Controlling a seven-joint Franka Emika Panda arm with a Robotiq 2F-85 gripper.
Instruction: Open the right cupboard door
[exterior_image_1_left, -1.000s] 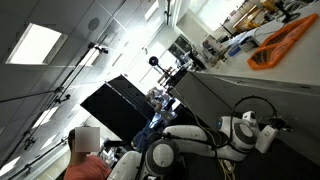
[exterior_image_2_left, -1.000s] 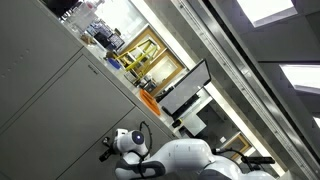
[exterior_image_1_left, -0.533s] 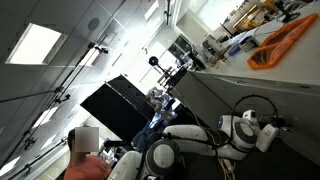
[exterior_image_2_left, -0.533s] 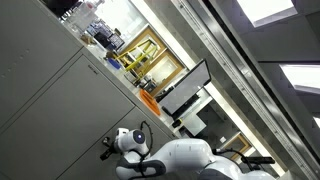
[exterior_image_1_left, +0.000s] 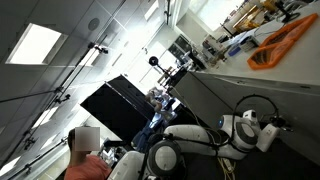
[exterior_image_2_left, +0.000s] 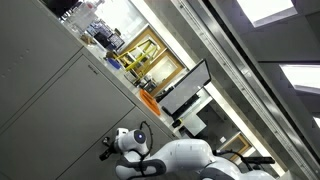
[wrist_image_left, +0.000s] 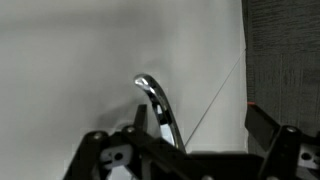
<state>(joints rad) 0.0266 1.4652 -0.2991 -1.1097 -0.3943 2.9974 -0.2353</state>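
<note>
My open fingers already surround the handle, so next they stay there and close around the silver bar handle (wrist_image_left: 158, 105).
In the wrist view the right cupboard door (wrist_image_left: 80, 55) fills most of the frame as a flat pale panel. Its silver bar handle (wrist_image_left: 158, 105) curves out of it. My gripper (wrist_image_left: 200, 122) is open and close to the door. The handle lies between the two fingers, right beside the left one, and the right finger is well clear of it. No finger visibly touches the handle. In both exterior views the gripper (exterior_image_1_left: 266, 134) (exterior_image_2_left: 106, 153) is at the end of the white arm, against the grey cupboard front (exterior_image_2_left: 45, 95).
The dark carpeted floor shows beyond the door on the right of the wrist view. An orange object (exterior_image_1_left: 285, 40) lies on the counter. A black monitor (exterior_image_1_left: 125, 105) and a person (exterior_image_1_left: 85, 150) are behind the arm.
</note>
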